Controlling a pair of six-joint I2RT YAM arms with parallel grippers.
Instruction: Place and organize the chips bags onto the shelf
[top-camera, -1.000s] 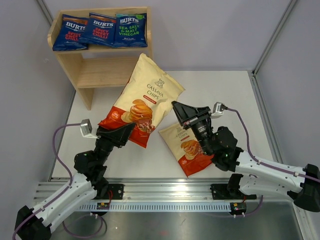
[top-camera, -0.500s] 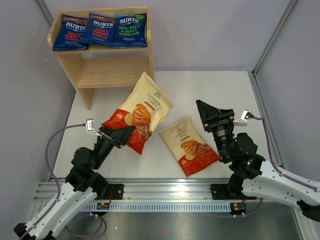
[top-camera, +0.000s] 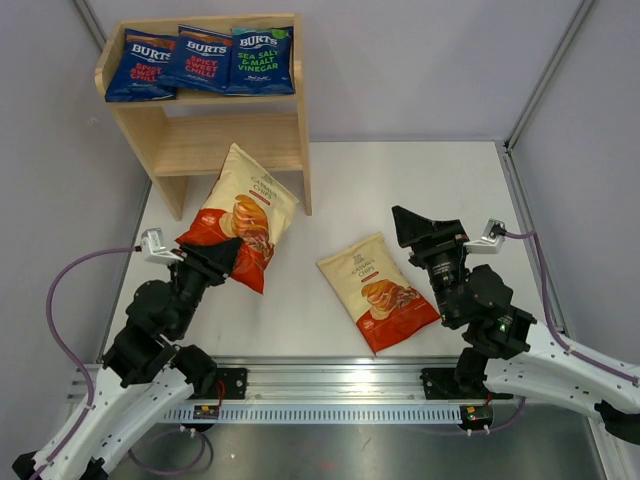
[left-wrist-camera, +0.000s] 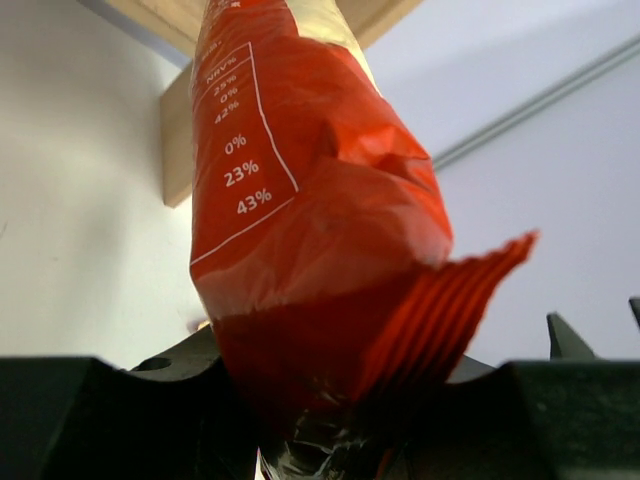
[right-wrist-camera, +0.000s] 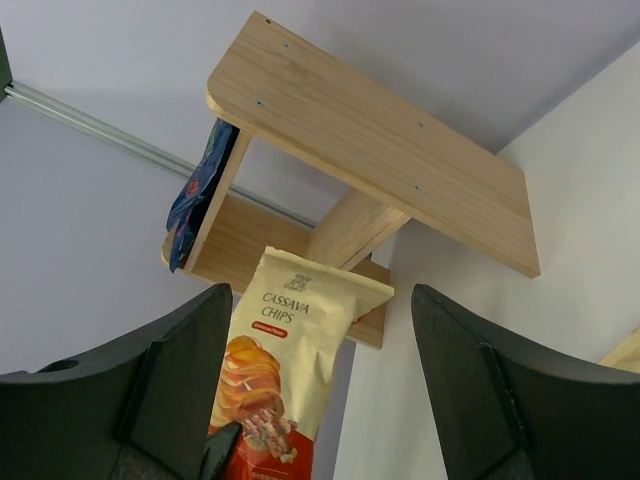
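The bare wall-side end of the shelf's lower level lies outward of my left gripper, so my left gripper needs to push outward and to the left in the top view next, then release.
Three dark blue BURTS bags (top-camera: 205, 58) lie in a row on top of the wooden shelf (top-camera: 215, 145). My left gripper (top-camera: 222, 262) is shut on the red bottom edge of a cream cassava chips bag (top-camera: 240, 205). It holds the bag tilted, its top toward the shelf's lower tier. In the left wrist view the red bag bottom (left-wrist-camera: 320, 220) fills the shut gripper (left-wrist-camera: 330, 440). A second cream bag (top-camera: 378, 290) lies flat on the table. My right gripper (top-camera: 420, 228) is open and empty beside it. The right wrist view, through the open gripper (right-wrist-camera: 322, 300), shows the held bag (right-wrist-camera: 285, 350) and the shelf (right-wrist-camera: 380, 130).
The shelf stands at the table's back left corner against the grey walls. A metal rail (top-camera: 330, 385) runs along the near edge by the arm bases. A frame post (top-camera: 545, 80) rises at the back right.
My left arm has swung the held cream bag left and lower, toward the shelf's lower tier. My right arm drew back to the right earlier and now holds still.
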